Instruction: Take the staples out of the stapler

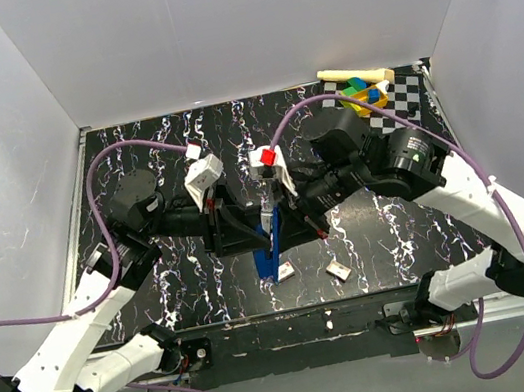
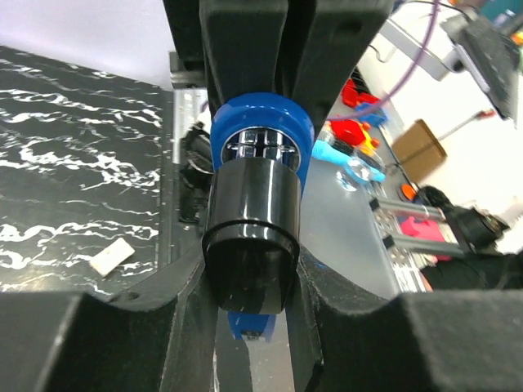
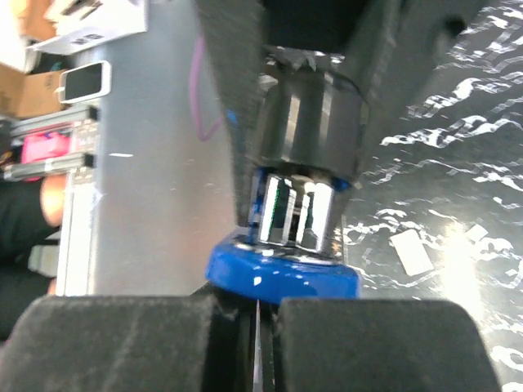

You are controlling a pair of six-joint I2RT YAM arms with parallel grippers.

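The left gripper turns and moves down to the left in the top view next, releasing the stapler (image 1: 269, 258), which I hold on end, atop the marbled table.
The stapler (image 1: 269, 258) has a blue body and is held up in the air, well above the table's front middle, by my left gripper. My left gripper (image 1: 240, 230) comes from the left and is shut on its dark top part. In the left wrist view the gripper (image 2: 249, 327) clamps the black cover below the blue body (image 2: 261, 114) and the chrome part. My right gripper (image 1: 292, 219) comes from the right. In the right wrist view that gripper (image 3: 257, 335) is shut on nothing by the stapler's blue end (image 3: 282, 273).
Two small white strips (image 1: 283, 270) (image 1: 338, 269) lie on the dark marbled table below the stapler; one shows in the left wrist view (image 2: 112, 256) and one in the right wrist view (image 3: 411, 251). A colourful block toy (image 1: 363, 95) and checkered mat (image 1: 399, 99) sit at the back right.
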